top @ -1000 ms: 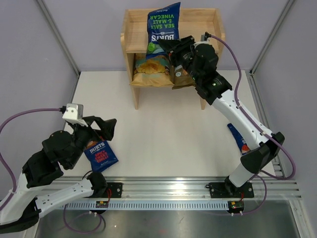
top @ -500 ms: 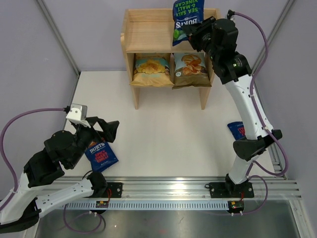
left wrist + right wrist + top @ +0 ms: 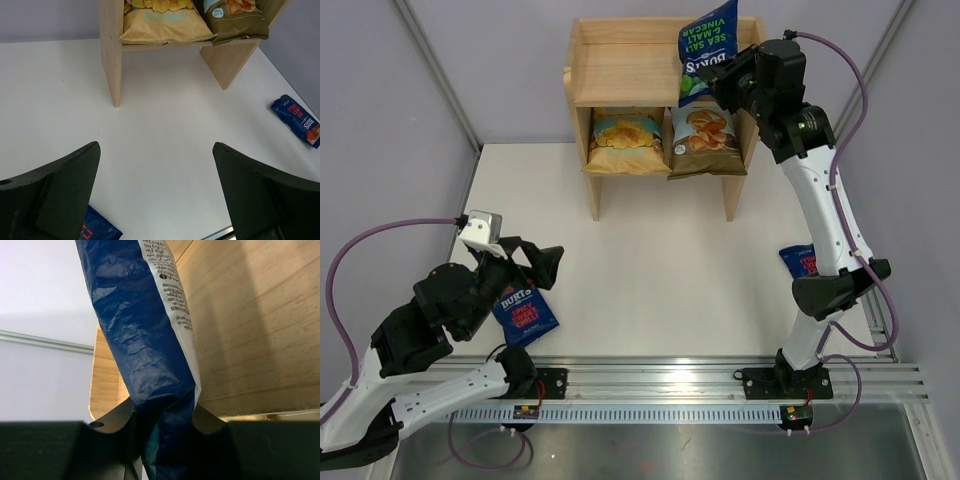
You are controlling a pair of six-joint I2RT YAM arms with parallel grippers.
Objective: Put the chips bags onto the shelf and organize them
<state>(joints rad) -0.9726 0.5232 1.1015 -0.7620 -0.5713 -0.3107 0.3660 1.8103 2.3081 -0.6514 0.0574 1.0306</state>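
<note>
I will move my right gripper right in the top view, lower it and release the Burts bag, since the top level's right end point(image 3: 745, 44) is still free.
My right gripper point(image 3: 720, 82) is shut on the green-lettered Burts bag point(image 3: 706, 48) and holds it upright over the right end of the wooden shelf's point(image 3: 620, 70) top tier; the right wrist view shows the bag point(image 3: 145, 340) pinched between my jaws. The yellow chips bag point(image 3: 625, 140) and the Cassava Chips bag point(image 3: 705, 135) lie on the lower tier. One red-lettered Burts bag point(image 3: 523, 312) lies on the table under my left gripper point(image 3: 535, 268), which is open and empty. The other red-lettered Burts bag point(image 3: 800, 264) lies at the right, also in the left wrist view point(image 3: 297, 119).
The white table point(image 3: 660, 260) is bounded by grey walls and an aluminium rail point(image 3: 670, 375) at the near edge. The shelf's left leg point(image 3: 111, 55) and right leg point(image 3: 227, 65) stand on the table at the back.
My right gripper has carried the green-lettered bag to the right, from the middle of the shelf's top tier towards its right end. The left gripper has barely moved.
</note>
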